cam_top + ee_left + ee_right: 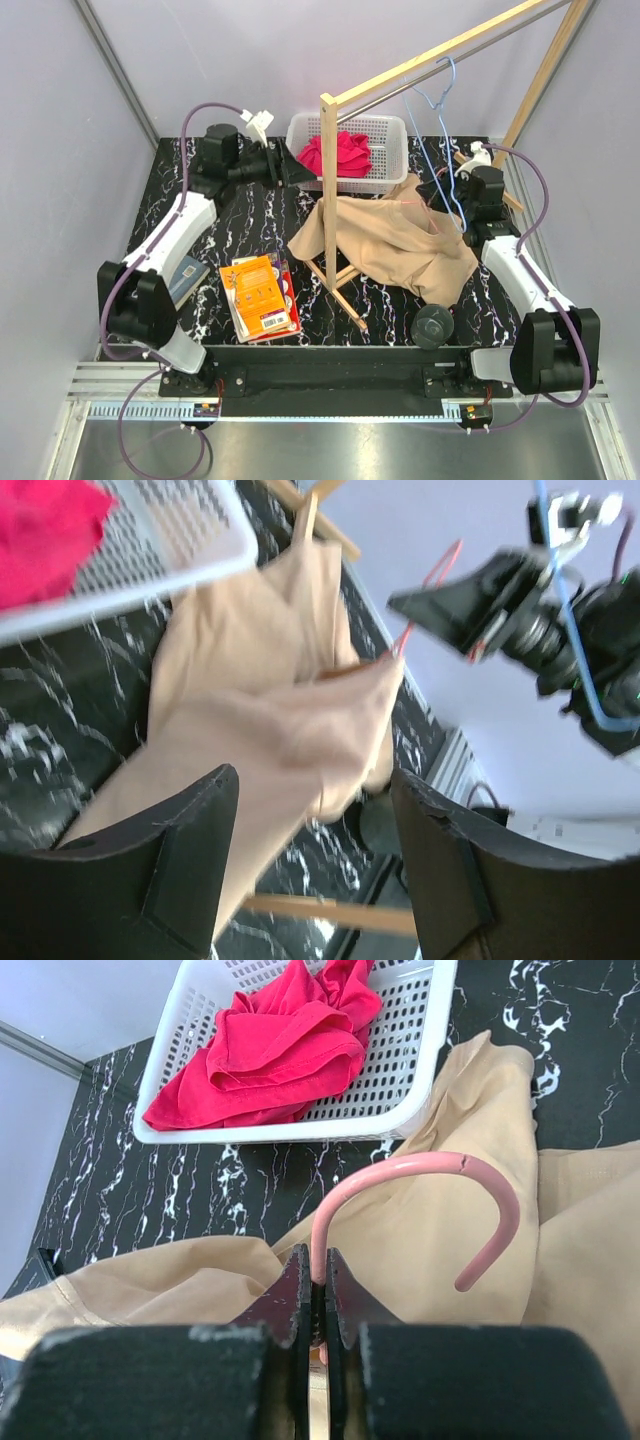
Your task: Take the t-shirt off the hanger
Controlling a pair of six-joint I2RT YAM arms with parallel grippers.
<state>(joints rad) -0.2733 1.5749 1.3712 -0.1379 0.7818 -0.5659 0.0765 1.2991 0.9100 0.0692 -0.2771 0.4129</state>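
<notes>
The robot's right gripper already holds the hanger's stem, so the left gripper next needs to move, open, down and back toward the shirt's edge (314, 215) (308, 802) beside the rack's post.
A beige t-shirt (385, 240) hangs on a pink hanger (420, 1175) and drapes over the wooden rack's lower bars onto the black marble table. My right gripper (321, 1260) is shut on the hanger's hook stem, holding it up at the right (450, 190). My left gripper (315, 790) is open and empty; it sits at the back left by the basket (295, 165) and faces the t-shirt (270, 710), apart from it. The hanger's wire (430, 590) pokes from the shirt's collar in the left wrist view.
A white basket (390, 135) with a red cloth (340, 152) stands at the back. A wooden rack (330, 180) with a metal rail carries a blue hanger (435, 100). An orange book (262, 295), a dark booklet (188, 278) and a black round thing (434, 325) lie near the front.
</notes>
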